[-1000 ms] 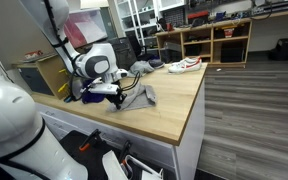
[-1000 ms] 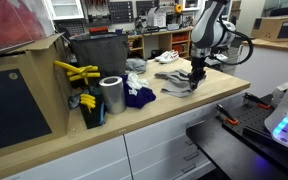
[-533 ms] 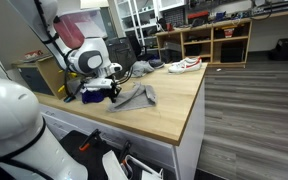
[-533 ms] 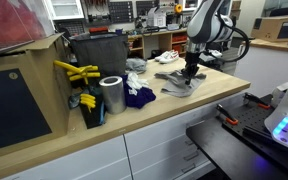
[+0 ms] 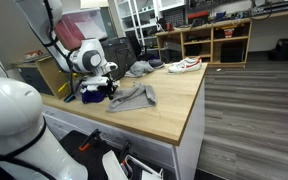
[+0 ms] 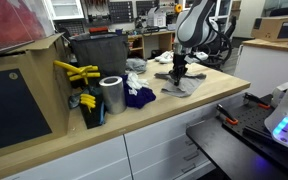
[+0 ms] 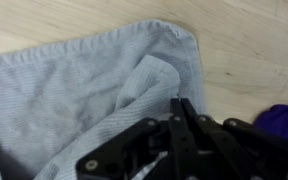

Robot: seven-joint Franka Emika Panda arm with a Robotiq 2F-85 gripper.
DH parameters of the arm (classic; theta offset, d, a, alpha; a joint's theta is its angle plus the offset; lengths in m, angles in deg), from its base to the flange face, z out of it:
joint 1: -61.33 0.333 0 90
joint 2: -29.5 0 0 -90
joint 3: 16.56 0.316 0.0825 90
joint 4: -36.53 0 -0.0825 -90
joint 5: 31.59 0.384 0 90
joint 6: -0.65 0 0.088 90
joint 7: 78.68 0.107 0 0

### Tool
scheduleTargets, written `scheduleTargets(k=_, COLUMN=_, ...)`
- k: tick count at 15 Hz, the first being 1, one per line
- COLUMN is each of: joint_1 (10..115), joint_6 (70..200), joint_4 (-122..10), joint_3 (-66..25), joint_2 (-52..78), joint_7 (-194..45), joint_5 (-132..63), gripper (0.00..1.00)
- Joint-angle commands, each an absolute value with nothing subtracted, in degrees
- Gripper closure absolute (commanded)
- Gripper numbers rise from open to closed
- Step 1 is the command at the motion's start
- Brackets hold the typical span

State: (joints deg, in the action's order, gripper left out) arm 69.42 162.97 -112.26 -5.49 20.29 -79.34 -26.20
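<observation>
The grey cloth lies rumpled, so the robot's gripper should next draw the pinched fold of the grey cloth (image 6: 187, 86) outward toward the white cloth (image 6: 137, 81) beside the purple one and let it go.
A grey cloth (image 5: 136, 97) lies rumpled on the wooden worktop (image 5: 169, 110); it also shows as the grey cloth (image 6: 187, 86) and fills most of the wrist view (image 7: 64, 90). My gripper (image 7: 180, 103) is shut, its fingertips pinched on a raised fold of that cloth near one corner. In both exterior views the gripper (image 5: 110, 88) (image 6: 176, 77) hangs low over the cloth's edge, close to a purple cloth (image 6: 139, 97) (image 7: 284, 122).
A metal can (image 6: 111, 95), yellow tools (image 6: 76, 72) and a dark bin (image 6: 99, 55) stand beside the purple cloth. A white shoe (image 5: 184, 66) and another grey garment (image 5: 141, 68) lie at the far end. The worktop's edge (image 5: 199, 110) drops to the floor.
The gripper has travelled across the cloth toward the purple cloth, staying shut and drawing a fold of grey cloth along with it.
</observation>
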Motion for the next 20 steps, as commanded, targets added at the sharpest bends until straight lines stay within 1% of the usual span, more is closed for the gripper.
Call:
scheduleTargets(k=1, joint_1=72.3, joint_6=161.4, joint_4=-104.0, joint_3=-6.6, joint_2=14.0, joint_7=-73.8, joint_5=-30.2, gripper=0.99)
scheduleTargets(k=9, joint_1=78.7, joint_6=162.4, joint_4=-90.9, joint_3=-10.5, joint_2=2.8, joint_7=-66.7, joint_5=-33.2, gripper=0.99)
scheduleTargets(k=16, joint_1=82.8, joint_6=161.7, joint_4=-79.7, joint_3=-13.4, joint_2=-3.2, joint_7=-62.4, joint_5=-32.9, gripper=0.99)
scheduleTargets(k=20, joint_1=84.0, joint_6=160.3, joint_4=-70.0, joint_3=-14.5, joint_2=-8.6, joint_7=-63.0, joint_5=-33.1, gripper=0.99)
